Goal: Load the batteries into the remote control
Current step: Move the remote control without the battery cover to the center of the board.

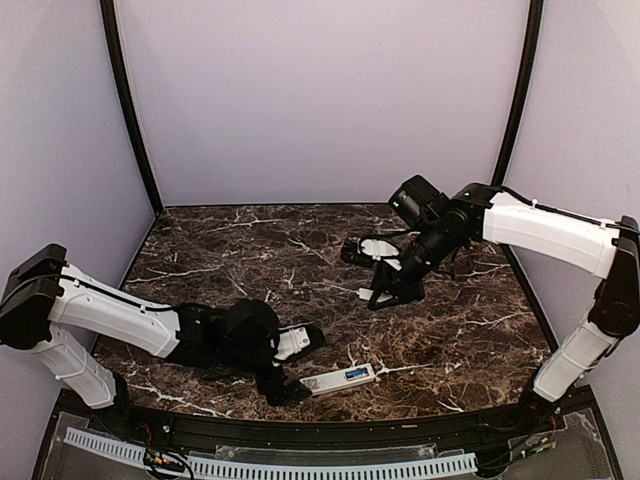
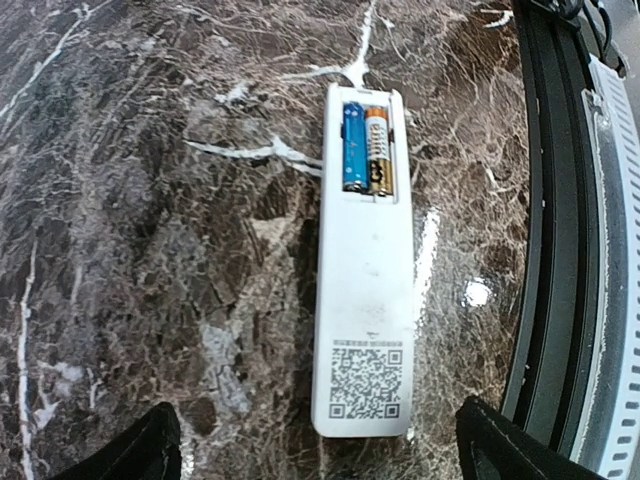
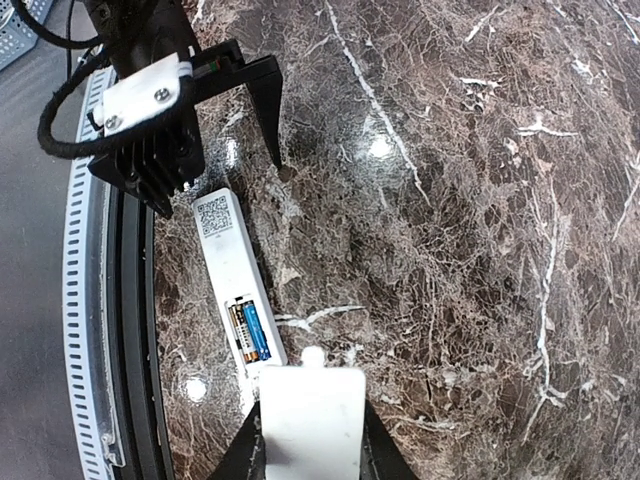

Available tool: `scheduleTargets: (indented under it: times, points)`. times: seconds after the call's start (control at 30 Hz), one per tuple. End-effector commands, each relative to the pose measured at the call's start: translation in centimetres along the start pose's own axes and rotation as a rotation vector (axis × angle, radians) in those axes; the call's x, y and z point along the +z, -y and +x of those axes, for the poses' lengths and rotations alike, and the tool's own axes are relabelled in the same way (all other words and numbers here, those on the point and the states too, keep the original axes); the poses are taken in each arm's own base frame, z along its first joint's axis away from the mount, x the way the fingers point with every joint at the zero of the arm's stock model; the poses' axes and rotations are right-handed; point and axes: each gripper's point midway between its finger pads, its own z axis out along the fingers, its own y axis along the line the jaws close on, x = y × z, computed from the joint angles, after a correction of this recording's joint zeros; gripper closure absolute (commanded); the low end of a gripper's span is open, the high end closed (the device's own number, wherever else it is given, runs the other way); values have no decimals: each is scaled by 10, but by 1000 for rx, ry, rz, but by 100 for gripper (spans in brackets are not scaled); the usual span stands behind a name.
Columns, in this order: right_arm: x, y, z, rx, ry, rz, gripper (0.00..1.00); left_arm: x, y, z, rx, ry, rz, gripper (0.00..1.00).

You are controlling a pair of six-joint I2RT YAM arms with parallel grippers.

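Note:
The remote still lies close to the table edge, so my left gripper needs to move it toward the center next; it's too early to lower the cover plate (image 3: pixel 310 415) onto its battery compartment (image 3: pixel 249 330) and let go there.
The white remote control (image 2: pixel 365 300) lies back-up on the marble near the front edge, also seen from above (image 1: pixel 340 379). Its compartment is uncovered and holds two batteries side by side, a blue one (image 2: pixel 353 145) and an orange-and-black one (image 2: pixel 377 150). My left gripper (image 2: pixel 318 412) is open, its fingers (image 2: pixel 145 450) standing wide on either side of the remote's QR-code end without touching it. My right gripper (image 3: pixel 312 445) hovers farther back over the table (image 1: pixel 380 296), shut on a short flat white cover plate (image 3: pixel 310 415). From there the remote (image 3: pixel 232 270) shows below.
A straight black rail (image 2: pixel 560 250) runs along the table's near edge right beside the remote, with a white perforated strip (image 1: pixel 270 465) beyond it. Purple walls close in the dark marble table (image 1: pixel 300 250) at the back and sides.

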Motion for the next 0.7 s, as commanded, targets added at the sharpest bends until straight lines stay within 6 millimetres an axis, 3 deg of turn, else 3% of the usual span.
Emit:
scheduleTargets:
  times: [0.0,0.2,0.37,0.47,0.53,0.67]
  points:
    - [-1,3,-1,5,24,18,83,10,7,-3,60,-5,31,5]
    - [-1,3,-1,5,26,17,83,29,7,9,79,-90,47,18]
    - [-1,3,-1,8,20,14,83,29,-1,17,126,-132,2,30]
    - [-1,3,0,10,20,14,83,26,-6,24,164,-161,-22,50]
    - [0,3,0,13,18,12,83,25,-7,25,157,-166,-22,59]
    - [0,2,0,17,18,7,83,25,-14,25,132,-172,-41,62]
